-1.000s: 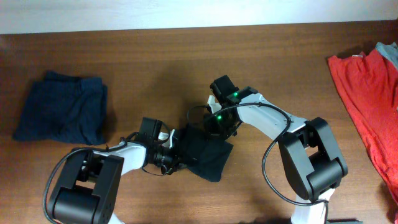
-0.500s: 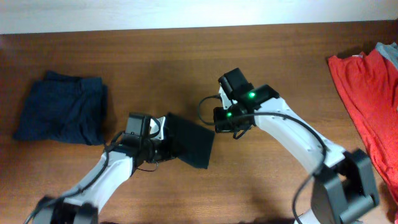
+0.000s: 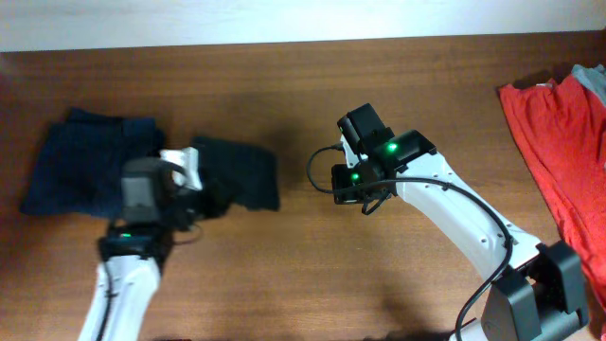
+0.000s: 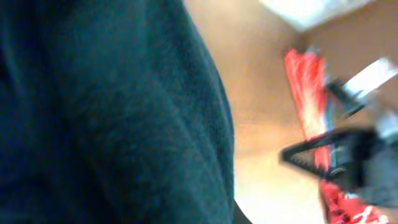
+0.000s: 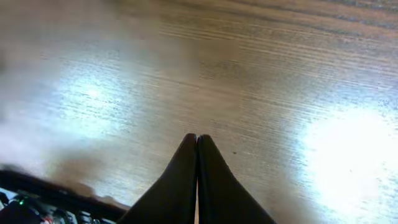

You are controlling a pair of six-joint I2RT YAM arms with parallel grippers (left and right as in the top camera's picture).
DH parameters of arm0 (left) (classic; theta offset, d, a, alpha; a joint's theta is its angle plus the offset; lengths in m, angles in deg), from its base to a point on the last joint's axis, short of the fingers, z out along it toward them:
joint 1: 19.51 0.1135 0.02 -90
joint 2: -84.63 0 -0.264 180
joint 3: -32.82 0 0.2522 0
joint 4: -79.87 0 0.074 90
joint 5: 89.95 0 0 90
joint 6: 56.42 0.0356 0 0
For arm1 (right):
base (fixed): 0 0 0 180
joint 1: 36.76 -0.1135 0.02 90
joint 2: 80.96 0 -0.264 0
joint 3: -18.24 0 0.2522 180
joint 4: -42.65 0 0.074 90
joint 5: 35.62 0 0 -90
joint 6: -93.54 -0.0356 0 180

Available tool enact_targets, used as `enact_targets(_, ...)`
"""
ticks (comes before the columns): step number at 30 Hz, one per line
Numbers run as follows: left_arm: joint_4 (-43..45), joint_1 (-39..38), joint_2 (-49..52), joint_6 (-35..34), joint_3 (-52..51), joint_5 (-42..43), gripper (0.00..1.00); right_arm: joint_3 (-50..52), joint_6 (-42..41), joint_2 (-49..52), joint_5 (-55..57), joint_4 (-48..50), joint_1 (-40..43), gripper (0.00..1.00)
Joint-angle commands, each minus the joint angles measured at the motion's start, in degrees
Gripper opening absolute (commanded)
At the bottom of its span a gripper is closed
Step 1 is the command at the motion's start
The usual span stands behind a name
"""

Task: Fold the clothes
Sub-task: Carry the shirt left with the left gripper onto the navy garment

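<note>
The navy garment (image 3: 90,166) is already folded beside the bundle. Next I will swing my left gripper to the left in the overhead view and lower the bundle onto that garment.
The black T-shirt (image 3: 237,173) is a folded bundle held in my left gripper (image 3: 201,180), just right of the folded navy garment (image 3: 90,166). In the left wrist view the dark fabric (image 4: 106,112) fills most of the frame and hides the fingers. My right gripper (image 3: 367,201) is shut and empty over bare wood right of centre; its closed fingers (image 5: 197,140) show in the right wrist view above the table.
A red garment (image 3: 554,142) lies spread at the right edge, and it also shows in the left wrist view (image 4: 305,93). A bit of grey cloth (image 3: 589,80) lies beside it. The wooden table (image 3: 284,85) ends at a white wall at the back.
My left arm has swung the folded black T-shirt from the table's middle leftward to beside the navy garment. My right gripper has drawn back to the right, away from the shirt.
</note>
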Motion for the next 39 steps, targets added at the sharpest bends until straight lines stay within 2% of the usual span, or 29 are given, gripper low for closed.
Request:
enact_targets(1, -3.43, 10.8, -1.55, 6.16, 8.17, 13.57, 0.0, -0.98, 0.15, -1.44, 0.81, -0.11, -0.28, 0.04)
enact_targets(5, -9.46, 20.0, 0.55, 9.49, 14.32, 18.78, 0.0, -0.98, 0.15, -1.44, 0.79, -0.11, -0.28, 0.04)
enact_targets(10, -15.56, 30.27, 8.87, 12.68, 21.16, 22.56, 0.0, -0.98, 0.15, -1.44, 0.79, -0.57, -0.28, 0.04)
enact_targets(15, -15.34, 36.04, 19.63, 15.37, 25.44, 28.44, 0.0, -0.98, 0.13, -1.44, 0.79, -1.01, -0.28, 0.04)
enact_targets(20, -14.95, 37.97, 30.51, 19.06, 29.99, 32.89, 0.0, -0.98, 0.13, -1.44, 0.79, -0.96, -0.28, 0.04)
enact_targets(24, -13.62, 38.27, 36.94, 19.98, 31.12, 31.71, 0.0, -0.98, 0.15, -1.44, 0.79, -1.51, -0.28, 0.04)
enact_targets(29, -13.35, 40.26, 42.01, 20.98, 31.15, 22.36, 0.0, -0.98, 0.13, -1.44, 0.79, -2.23, -0.28, 0.04)
enact_targets(36, -12.72, 42.49, 45.7, 26.67, 31.15, 15.52, 0.01, -0.98, 0.13, -1.44, 0.76, -2.34, -0.35, 0.04)
enact_targets(38, -12.72, 42.42, 45.81, 28.15, 31.12, 15.43, 0.05, -0.98, 0.13, -1.44, 0.76, -2.47, -0.33, 0.04)
enact_targets(39, -12.7, 42.29, 45.81, 28.13, 31.12, 15.43, 0.11, -0.98, 0.13, -1.44, 0.76, -2.47, -0.33, 0.04)
